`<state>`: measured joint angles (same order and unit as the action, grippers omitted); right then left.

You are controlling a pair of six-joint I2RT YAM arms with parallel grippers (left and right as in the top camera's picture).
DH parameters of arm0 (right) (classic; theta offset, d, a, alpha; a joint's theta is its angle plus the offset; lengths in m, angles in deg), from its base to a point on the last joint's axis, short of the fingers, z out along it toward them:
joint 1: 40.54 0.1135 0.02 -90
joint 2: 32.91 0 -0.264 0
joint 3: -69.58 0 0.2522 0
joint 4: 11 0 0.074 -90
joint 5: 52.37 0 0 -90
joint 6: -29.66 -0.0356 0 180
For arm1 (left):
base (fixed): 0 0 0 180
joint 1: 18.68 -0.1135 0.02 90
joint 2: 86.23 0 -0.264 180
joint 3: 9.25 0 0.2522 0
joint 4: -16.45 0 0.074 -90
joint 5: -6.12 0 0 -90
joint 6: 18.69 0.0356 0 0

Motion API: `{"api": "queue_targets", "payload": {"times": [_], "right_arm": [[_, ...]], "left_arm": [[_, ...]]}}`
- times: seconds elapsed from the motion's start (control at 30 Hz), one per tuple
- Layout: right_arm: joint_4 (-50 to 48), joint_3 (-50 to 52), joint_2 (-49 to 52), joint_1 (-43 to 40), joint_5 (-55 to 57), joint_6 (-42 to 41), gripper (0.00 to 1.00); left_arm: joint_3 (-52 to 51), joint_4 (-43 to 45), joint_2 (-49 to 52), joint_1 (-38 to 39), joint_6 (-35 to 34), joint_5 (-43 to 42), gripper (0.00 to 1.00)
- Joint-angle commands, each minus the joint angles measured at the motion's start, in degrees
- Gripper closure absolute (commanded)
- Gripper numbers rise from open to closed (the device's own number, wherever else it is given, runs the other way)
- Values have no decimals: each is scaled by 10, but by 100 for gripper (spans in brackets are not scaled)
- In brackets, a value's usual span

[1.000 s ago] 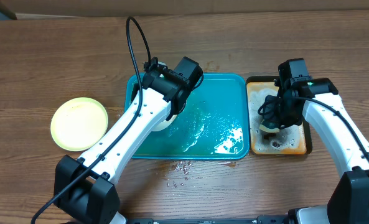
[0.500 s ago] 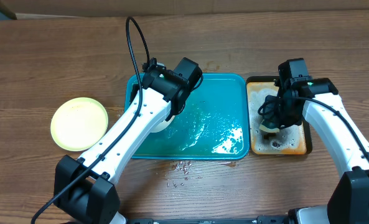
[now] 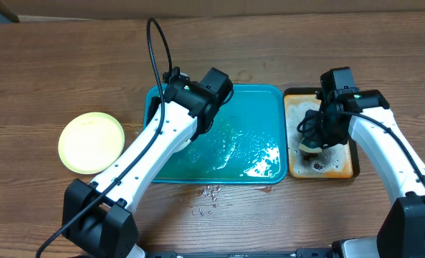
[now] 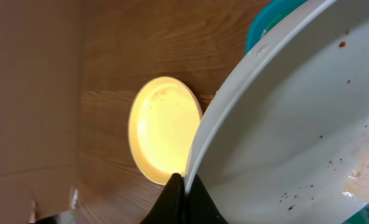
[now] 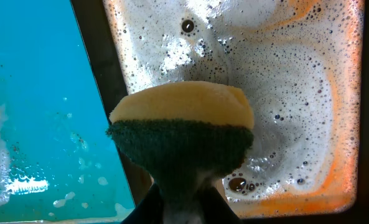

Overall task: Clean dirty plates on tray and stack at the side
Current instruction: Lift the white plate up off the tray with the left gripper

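Observation:
The robot's right gripper will next go down onto the soapy foam in the orange tray and let go of the sponge there, because that foam is right below the gripper.
My left gripper is shut on the rim of a white plate, held tilted above the left part of the teal tray. The plate has brown specks and a smear near its middle. In the overhead view the left arm hides nearly all of it. A pale yellow-green plate lies flat on the wooden table left of the tray and also shows in the left wrist view. My right gripper is shut on a yellow sponge with a green scrub face, over the small orange tray.
The teal tray is wet, with white foam near its front right corner. Soapy foam fills the black-rimmed orange tray right beside it. Water drops lie on the table in front of the teal tray.
The white plate's edge, which showed under my left arm a second ago, is now almost hidden by it. My right arm and the sponge have not moved.

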<state>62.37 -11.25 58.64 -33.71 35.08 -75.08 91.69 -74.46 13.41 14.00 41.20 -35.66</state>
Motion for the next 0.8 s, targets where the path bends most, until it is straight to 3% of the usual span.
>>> {"api": "queue_targets", "payload": {"times": [0.0, 0.37, 0.77], "right_arm": [[-1, 3, 0, -2, 5, 2, 85], [1, 3, 0, -2, 5, 2, 85], [3, 3, 0, -2, 5, 2, 85]], "left_arm": [[10, -1, -15, 30, -17, 94, 96], [10, 7, -15, 128, 29, 243, 96], [10, 6, -15, 135, 29, 249, 96]]}}
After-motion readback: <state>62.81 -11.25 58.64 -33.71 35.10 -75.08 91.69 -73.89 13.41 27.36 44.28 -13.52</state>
